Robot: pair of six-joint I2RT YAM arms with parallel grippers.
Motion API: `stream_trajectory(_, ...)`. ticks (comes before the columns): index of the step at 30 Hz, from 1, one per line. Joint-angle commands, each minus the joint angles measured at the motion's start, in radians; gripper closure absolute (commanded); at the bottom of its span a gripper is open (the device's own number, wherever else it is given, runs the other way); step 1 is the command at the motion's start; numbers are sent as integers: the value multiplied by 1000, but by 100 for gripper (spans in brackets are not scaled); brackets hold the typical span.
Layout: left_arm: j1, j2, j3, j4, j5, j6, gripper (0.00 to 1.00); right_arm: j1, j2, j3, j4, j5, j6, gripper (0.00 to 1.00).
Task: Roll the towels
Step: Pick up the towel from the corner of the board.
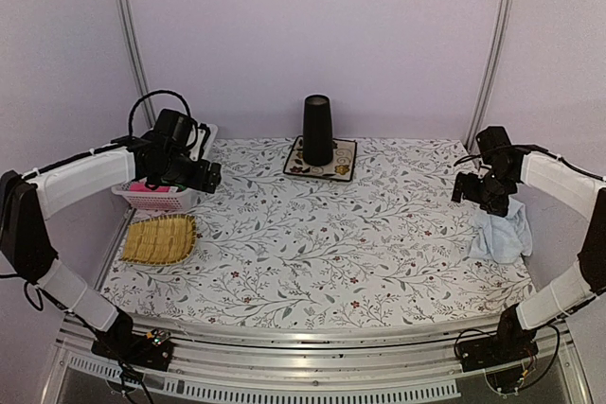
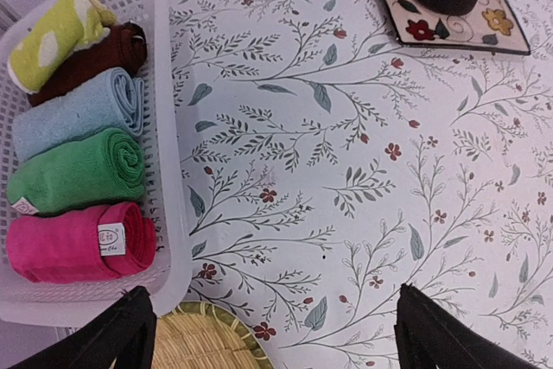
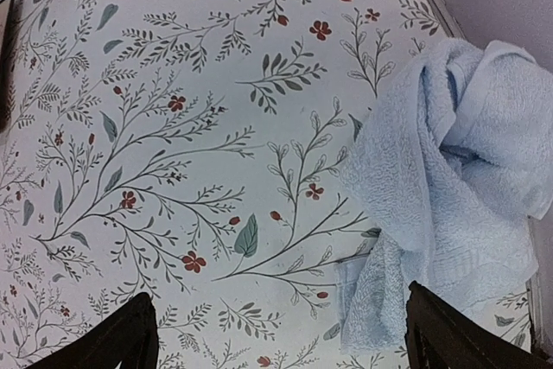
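Observation:
Below my right gripper and to its right in the top view, the light blue towel bunches into a raised fold (image 1: pixel 488 237) (image 3: pixel 406 238), so I will lower that way and pinch it.
A plain light blue towel (image 1: pixel 502 234) lies crumpled at the table's right edge, and in the right wrist view the towel (image 3: pixel 449 170) bunches up at the right. My right gripper (image 1: pixel 473 191) hovers just left of and above it, open (image 3: pixel 276 317), with nothing between the fingers. A yellow-green patterned towel (image 2: pixel 56 32) lies rolled at the far end of a white basket (image 2: pixel 168 170). My left gripper (image 1: pixel 210 177) hangs open (image 2: pixel 272 317) over the table beside that basket, holding nothing.
The basket (image 1: pixel 166 198) also holds rolled brown, light blue (image 2: pixel 78 114), green and pink cloths. A woven straw tray (image 1: pixel 161 238) lies in front of it. A black cup (image 1: pixel 317 130) stands on a flowered mat (image 1: pixel 341 169) at the back centre.

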Motion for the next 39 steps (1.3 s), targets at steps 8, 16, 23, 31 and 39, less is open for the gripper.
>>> stream_trajectory(8,-60,-9,-11,49,33,-88,3,-31,-88,-196,-30,142,195,7)
stream_trajectory(16,-60,62,40,28,63,-66,3,-32,-190,-248,-45,173,232,10)
stream_trajectory(23,-62,108,80,23,84,-77,3,-38,-172,-284,-26,134,201,21)
stream_trajectory(31,-62,120,107,5,98,-81,3,-65,-93,-306,12,94,194,38)
stream_trajectory(39,-62,94,72,29,153,-94,3,-65,-161,-301,-12,98,203,92)
